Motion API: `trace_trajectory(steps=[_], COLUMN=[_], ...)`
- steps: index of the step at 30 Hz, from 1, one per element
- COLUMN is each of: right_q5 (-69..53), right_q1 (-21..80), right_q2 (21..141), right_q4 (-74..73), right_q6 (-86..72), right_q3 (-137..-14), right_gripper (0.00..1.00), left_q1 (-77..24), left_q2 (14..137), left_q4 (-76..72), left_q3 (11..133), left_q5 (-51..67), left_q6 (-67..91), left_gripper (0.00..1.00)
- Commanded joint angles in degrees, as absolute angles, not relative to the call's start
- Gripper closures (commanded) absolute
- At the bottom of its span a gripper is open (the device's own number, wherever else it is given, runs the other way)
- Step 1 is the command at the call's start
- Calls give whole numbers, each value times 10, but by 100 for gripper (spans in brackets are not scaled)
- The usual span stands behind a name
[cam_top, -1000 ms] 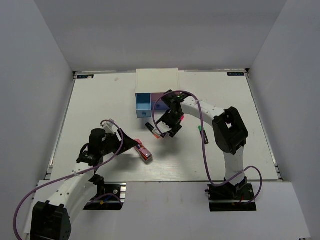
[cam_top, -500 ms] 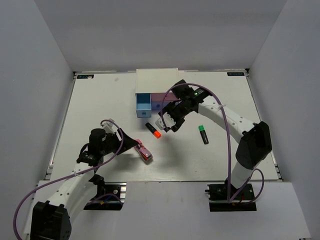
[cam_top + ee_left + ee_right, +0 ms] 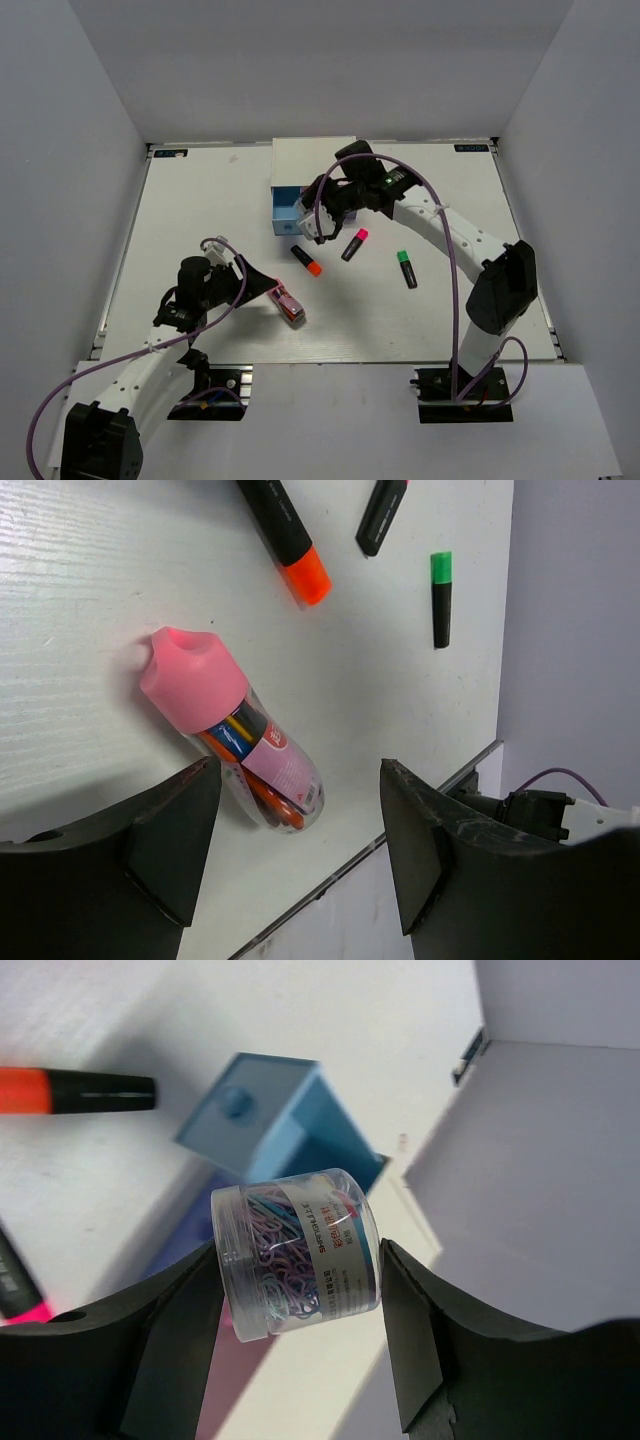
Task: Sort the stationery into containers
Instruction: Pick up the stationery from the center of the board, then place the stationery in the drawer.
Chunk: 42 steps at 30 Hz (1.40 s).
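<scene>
My right gripper needs to go left in the top view and down and release the jar, since the open blue drawer lies below it on that side.
My right gripper (image 3: 312, 222) is shut on a clear jar of pastel paper clips (image 3: 300, 1250) and holds it in the air beside the open blue drawer (image 3: 270, 1125) of the white cabinet (image 3: 314, 158). A pink and a purple drawer front show dimly below the jar. My left gripper (image 3: 262, 286) is open, its jaws on either side of the lower end of a clear pink-capped tube of pens (image 3: 230, 730) lying on the table. The orange-capped marker (image 3: 307, 260), pink-capped marker (image 3: 354, 244) and green-capped marker (image 3: 406, 268) lie on the table.
The cabinet stands at the table's far edge, its blue drawer (image 3: 285, 212) pulled out toward the arms. The three markers lie in a loose row right of and below that drawer. The table's near edge runs just below the tube (image 3: 290, 304).
My right gripper has risen and moved up-left from the markers to the drawers with the jar in it, uncovering the pink-capped marker. The left arm has not moved.
</scene>
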<state>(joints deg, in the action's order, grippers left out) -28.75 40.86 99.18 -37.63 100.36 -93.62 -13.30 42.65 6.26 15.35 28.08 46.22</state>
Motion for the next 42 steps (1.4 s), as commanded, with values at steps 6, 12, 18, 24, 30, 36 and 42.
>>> trace_trajectory(steps=[6,12,18,24,30,36,42], right_q5=[-330,-348,-359,-368,-360,-343,-335], right_q1=[412,412,411,406,406,407,405], right_q2=[1026,1049,1063,1080,1092,1106,1116], right_q4=[-292,-272,-273,-325,-373,-375,-382], right_q6=[1036,1092,1158,1217,1286,1308,1324], right_q3=[-1002,-1005,-1000,-1017,-1025,-1033,-1047], right_gripper=[89,89,90,92,92,92,90], left_q1=[-131,-131,-131,-131,-131,-131,-131], left_q2=[435,435,435,435,435,435,435], left_q4=[35,35,30,25,25,19,19], left_q3=[149,149,143,138,138,133,133], left_q5=[292,292,292,297,297,297,297], left_q6=[463,463,463,463,463,463,463], left_gripper=[25,25,25,25,25,25,25])
